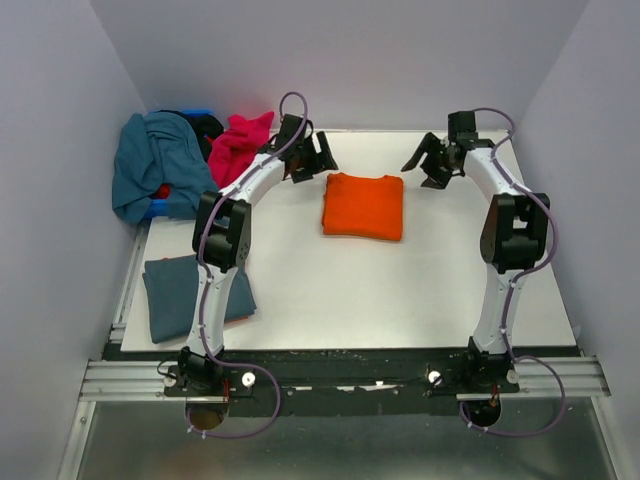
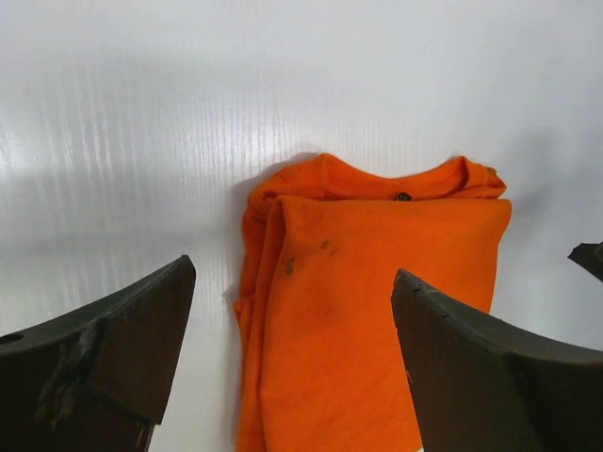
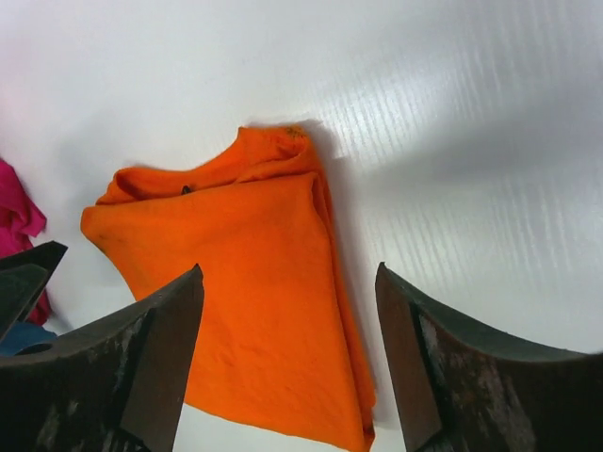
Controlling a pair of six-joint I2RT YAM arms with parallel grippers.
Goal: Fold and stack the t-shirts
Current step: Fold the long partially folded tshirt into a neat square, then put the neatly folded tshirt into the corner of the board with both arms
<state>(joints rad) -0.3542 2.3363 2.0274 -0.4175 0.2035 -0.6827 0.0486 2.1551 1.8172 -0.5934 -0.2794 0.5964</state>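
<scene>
My right gripper will lower and shift to the left in the top view onto the orange t-shirt's far corner [image 1: 398, 181] [image 3: 309, 181], as my left gripper hovers by the opposite corner.
A bright orange t-shirt [image 1: 363, 206] lies folded into a rectangle at the middle of the white table [image 1: 400, 300]. It also shows in the left wrist view [image 2: 367, 311] and the right wrist view [image 3: 236, 273]. My left gripper [image 1: 318, 160] hovers open and empty at the shirt's far left corner [image 2: 294, 273]. My right gripper [image 1: 428, 166] hovers open and empty off its far right corner [image 3: 289, 273]. A slate blue-grey t-shirt [image 1: 175, 295] lies folded at the near left, partly behind the left arm. A teal t-shirt [image 1: 155, 160] and a magenta-pink t-shirt [image 1: 240, 142] lie crumpled at the far left.
The teal shirt hangs over a blue bin [image 1: 158, 208] in the far left corner, against the grey wall. The magenta-pink cloth [image 3: 14, 212] shows at the left edge of the right wrist view. A black and metal rail [image 1: 340, 375] runs along the near edge.
</scene>
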